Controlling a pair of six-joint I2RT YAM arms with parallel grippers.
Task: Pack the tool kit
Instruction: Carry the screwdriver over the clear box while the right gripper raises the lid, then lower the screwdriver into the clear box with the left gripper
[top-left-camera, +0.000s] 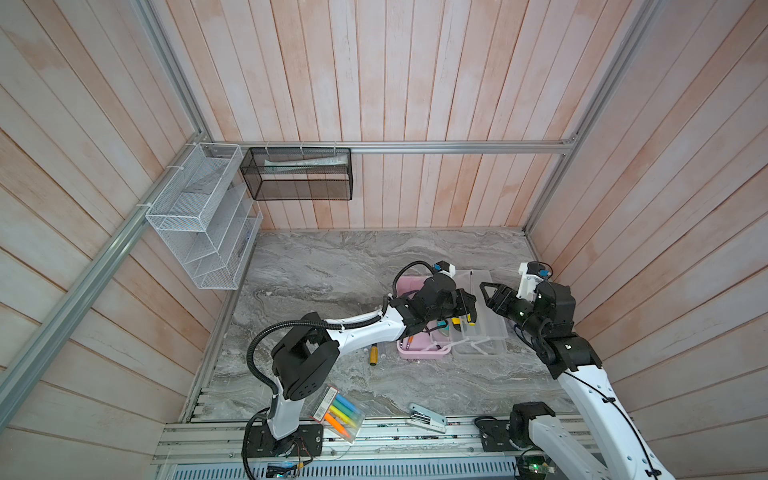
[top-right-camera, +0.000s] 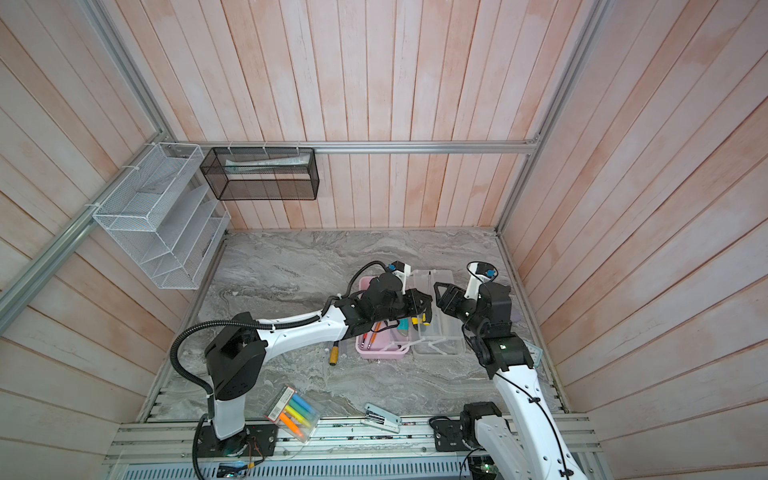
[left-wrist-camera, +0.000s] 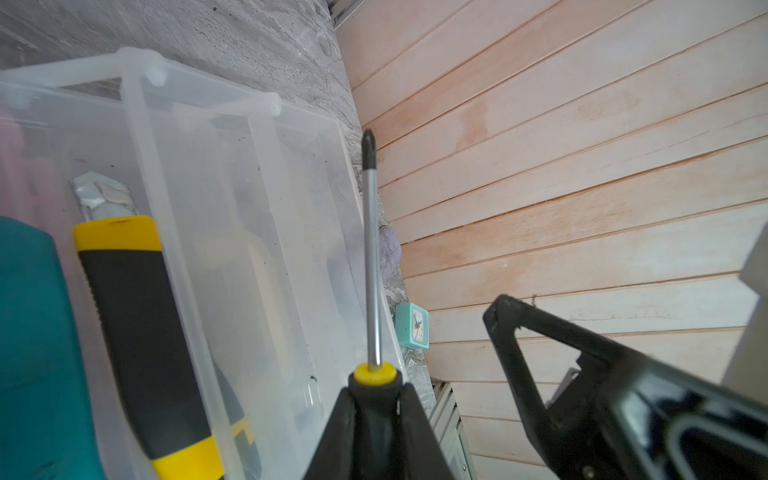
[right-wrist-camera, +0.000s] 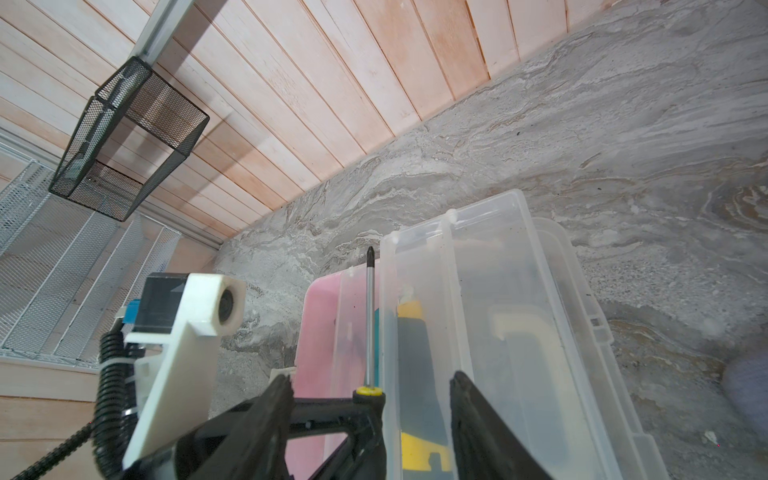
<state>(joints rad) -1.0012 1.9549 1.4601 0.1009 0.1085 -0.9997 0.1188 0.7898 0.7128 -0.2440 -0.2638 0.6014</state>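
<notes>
I will next bring the screwdriver down with my left gripper into the empty section of the clear tray (left-wrist-camera: 233, 240) beside the utility knife (left-wrist-camera: 137, 332) and let go of the screwdriver's handle, because that section is below.
The tool kit (top-left-camera: 419, 354) (top-right-camera: 376, 354) is a pale pink box lying open, with its clear tray and lid (top-left-camera: 484, 332) (left-wrist-camera: 232, 174) (right-wrist-camera: 511, 316) spread to the right. My left gripper (left-wrist-camera: 376, 390) (top-left-camera: 467, 308) is shut on the black handle of a screwdriver (left-wrist-camera: 371, 249) (right-wrist-camera: 369, 324). The screwdriver's shaft points out over the clear tray. A yellow-and-black utility knife (left-wrist-camera: 137, 332) (right-wrist-camera: 411, 328) and a teal tool (left-wrist-camera: 33, 332) lie in the box. My right gripper (right-wrist-camera: 370, 376) (top-left-camera: 492, 297) is open and holds nothing, just right of the left one.
A yellow-handled screwdriver (top-left-camera: 375, 355) lies on the marble left of the box. A highlighter pack (top-left-camera: 338, 415) and a white stapler (top-left-camera: 428, 417) sit at the front edge. A small teal clock (left-wrist-camera: 412, 325) is by the right wall. Mesh baskets (top-left-camera: 199, 216) (top-left-camera: 297, 174) hang at back left.
</notes>
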